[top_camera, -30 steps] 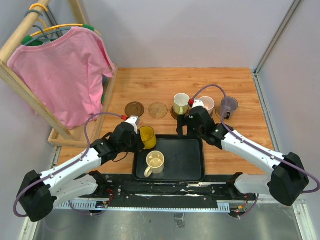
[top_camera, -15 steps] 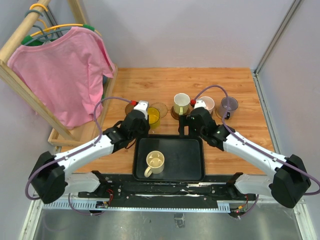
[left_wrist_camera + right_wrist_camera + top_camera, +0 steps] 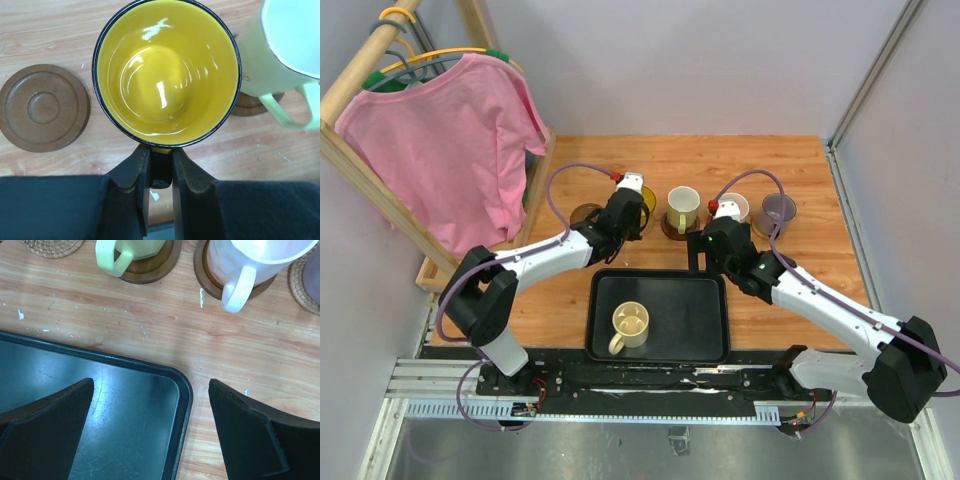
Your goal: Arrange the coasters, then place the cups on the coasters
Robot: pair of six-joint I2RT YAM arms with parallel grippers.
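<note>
The yellow cup (image 3: 646, 199) hangs upright over the woven tan coaster, so my left gripper should lower it there next and release its handle.
My left gripper (image 3: 161, 167) is shut on the dark handle of the yellow cup (image 3: 167, 75), held upright over the table; in the top view this cup (image 3: 646, 199) is above where the tan coaster lay, and contact cannot be told. A bare dark coaster (image 3: 44, 107) lies to its left. The pale green cup (image 3: 682, 207), a white cup (image 3: 250, 260) and the grey-purple cup (image 3: 779, 210) stand on coasters in a row. A cream cup (image 3: 630, 323) sits in the black tray (image 3: 705, 345). My right gripper (image 3: 151, 385) hangs open over the tray's far right corner.
A pink shirt (image 3: 450, 160) hangs on a wooden rack (image 3: 470, 270) at the left edge of the table. A woven tan coaster (image 3: 52, 246) shows at the top left of the right wrist view. Grey walls close in the back and right.
My left arm has carried the yellow cup from beside the tray's left corner away toward the coaster row, between the dark coaster and the pale green cup. The right gripper drew back slightly.
</note>
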